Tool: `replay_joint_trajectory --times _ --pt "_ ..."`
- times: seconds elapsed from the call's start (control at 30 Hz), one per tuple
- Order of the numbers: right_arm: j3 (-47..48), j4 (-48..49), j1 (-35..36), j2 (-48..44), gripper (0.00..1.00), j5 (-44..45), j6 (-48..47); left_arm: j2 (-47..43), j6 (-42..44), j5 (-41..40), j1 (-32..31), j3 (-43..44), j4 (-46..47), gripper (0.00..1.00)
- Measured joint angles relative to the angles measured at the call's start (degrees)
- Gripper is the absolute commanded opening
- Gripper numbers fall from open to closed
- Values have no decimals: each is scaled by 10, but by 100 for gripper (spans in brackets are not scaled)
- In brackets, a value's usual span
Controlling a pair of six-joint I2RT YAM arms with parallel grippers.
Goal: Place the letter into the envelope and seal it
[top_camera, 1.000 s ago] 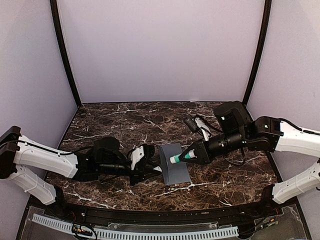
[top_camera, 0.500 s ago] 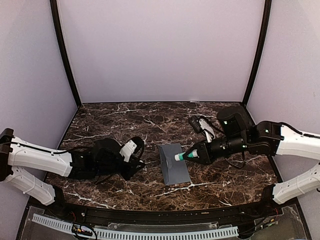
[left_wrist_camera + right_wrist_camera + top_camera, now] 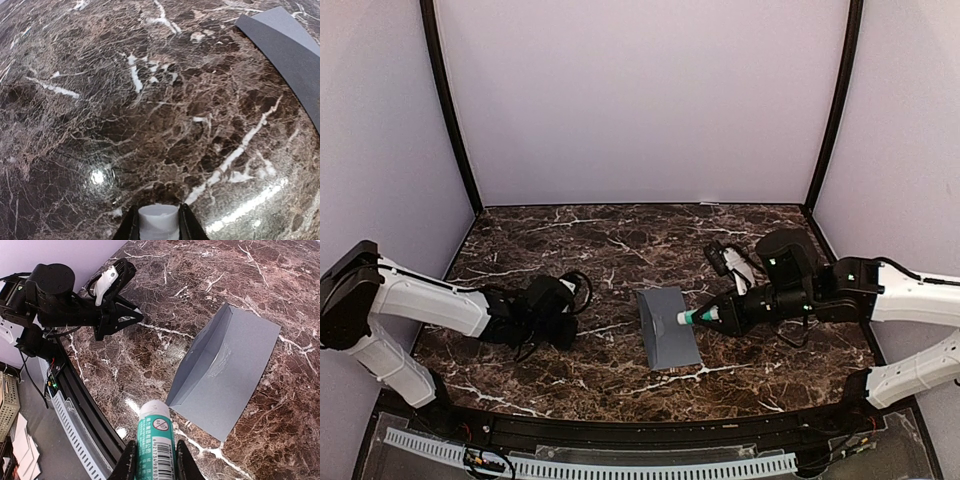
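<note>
My left gripper should next lower the small white cap away from the envelope [image 3: 668, 330] and let go of it on the tabletop, because there is empty marble just below.
The blue-grey envelope [image 3: 668, 330] lies flat at the table's middle. Its long flap along the left edge stands partly raised [image 3: 200, 360], and a shiny smear shows on its face. My right gripper [image 3: 708, 314] is shut on a green-and-white glue stick [image 3: 156, 440]. The stick's white tip hovers just off the envelope's right edge in the top view. My left gripper [image 3: 568, 328] sits well left of the envelope, low over the marble, shut on a small white cap [image 3: 158, 220]. The envelope's corner [image 3: 290, 45] shows at the upper right of the left wrist view. The letter is out of view.
Dark marble table [image 3: 570, 240] enclosed by lilac walls. A black rail with a white perforated strip [image 3: 620, 465] runs along the near edge. The right arm's cable and a white fitting [image 3: 728, 255] hang behind the right wrist.
My left gripper has pulled back leftward from the envelope's left edge. My right gripper has drawn the glue stick slightly rightward, off the envelope's face. The envelope has stayed put.
</note>
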Motion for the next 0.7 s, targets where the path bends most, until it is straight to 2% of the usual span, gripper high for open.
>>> replay_joint_trajectory --times 0.43,0.57,0.7 --pt "-16 14 0 0 0 2 -7 43 -37 -12 20 17 -26 7" --pt "-17 20 0 0 0 1 -7 47 -45 -11 25 20 -25 22" --pt "-19 21 0 -3 0 -1 -8 49 -50 -10 28 21 -23 31"
